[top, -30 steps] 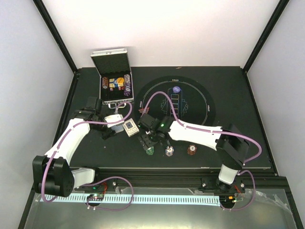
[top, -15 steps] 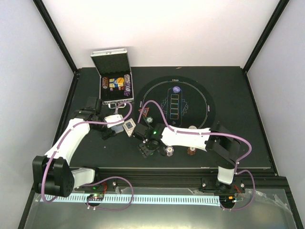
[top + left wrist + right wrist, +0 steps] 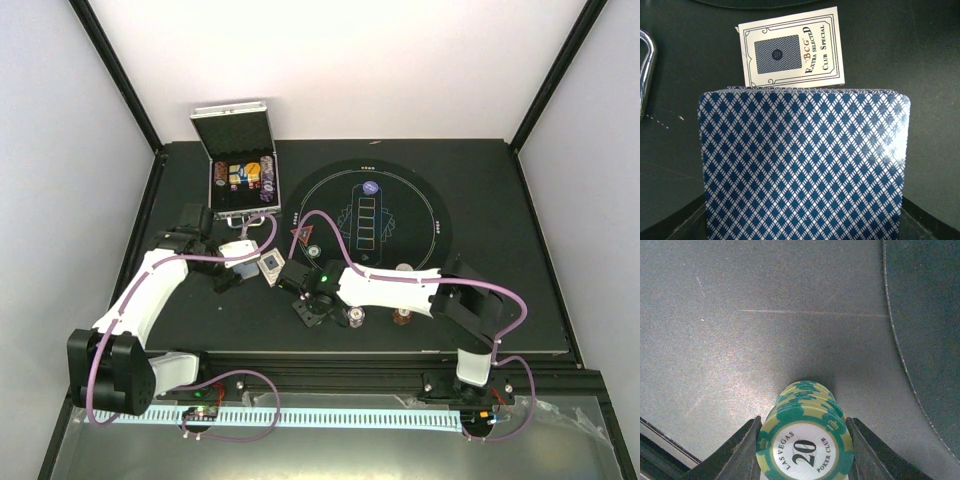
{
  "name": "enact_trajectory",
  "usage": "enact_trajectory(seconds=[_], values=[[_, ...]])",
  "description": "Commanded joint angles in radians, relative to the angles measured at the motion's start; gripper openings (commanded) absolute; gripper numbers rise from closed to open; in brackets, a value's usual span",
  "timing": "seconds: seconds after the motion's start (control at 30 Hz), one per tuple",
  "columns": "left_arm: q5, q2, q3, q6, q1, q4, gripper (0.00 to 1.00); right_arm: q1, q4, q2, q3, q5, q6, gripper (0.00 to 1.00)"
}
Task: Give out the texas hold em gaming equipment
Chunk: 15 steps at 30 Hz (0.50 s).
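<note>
I need to lift my right gripper, carry the green chip outward over the mat and lower it. Then I need to let go of it next to the blue button, which is missing a chip.
A deck of blue diamond-backed playing cards fills the left wrist view and hides the fingers of my left gripper, which is shut on it. Just beyond the deck, a white card box lies flat on the table. My right gripper is down on the table in front of the mat, and its fingers press both sides of a stack of green poker chips. From above the gripper covers that stack. A white chip stack and a brown-red chip stack stand to its right.
The open silver case with more pieces stands at the back left. The round black mat carries a blue button; a red triangle token lies at its left edge. The table's front edge is close in front of the chip stacks.
My right gripper has come down and left over the green chips, and its jaws have closed in on the stack. The left arm and deck have not moved.
</note>
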<state>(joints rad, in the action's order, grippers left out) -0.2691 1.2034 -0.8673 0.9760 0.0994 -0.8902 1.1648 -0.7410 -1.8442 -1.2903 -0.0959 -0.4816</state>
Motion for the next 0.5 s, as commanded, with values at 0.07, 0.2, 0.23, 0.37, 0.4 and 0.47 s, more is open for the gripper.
enact_trajectory(seconds=[0.07, 0.2, 0.23, 0.37, 0.4, 0.47], values=[[-0.003, -0.03, -0.045, 0.013, -0.004, -0.013, 0.02, 0.004, -0.007, -0.006, -0.019, -0.035, -0.008, 0.34], [-0.002, -0.028, -0.046, 0.015, -0.005, -0.016, 0.02, 0.002, -0.032, 0.024, -0.04, -0.053, -0.006, 0.25], [-0.002, -0.028, -0.046, 0.016, -0.005, -0.016, 0.02, 0.002, -0.041, 0.032, -0.049, -0.062, -0.004, 0.24], [-0.004, -0.028, -0.047, 0.014, -0.006, -0.018, 0.02, -0.008, -0.089, 0.059, -0.088, -0.095, 0.005, 0.14], [-0.004, -0.028, -0.047, 0.014, -0.005, -0.019, 0.01, -0.017, -0.099, 0.067, -0.097, -0.096, 0.006, 0.11], [-0.007, -0.028, -0.046, 0.016, -0.005, -0.022, 0.02, -0.043, -0.102, 0.09, -0.104, -0.094, 0.015, 0.1]])
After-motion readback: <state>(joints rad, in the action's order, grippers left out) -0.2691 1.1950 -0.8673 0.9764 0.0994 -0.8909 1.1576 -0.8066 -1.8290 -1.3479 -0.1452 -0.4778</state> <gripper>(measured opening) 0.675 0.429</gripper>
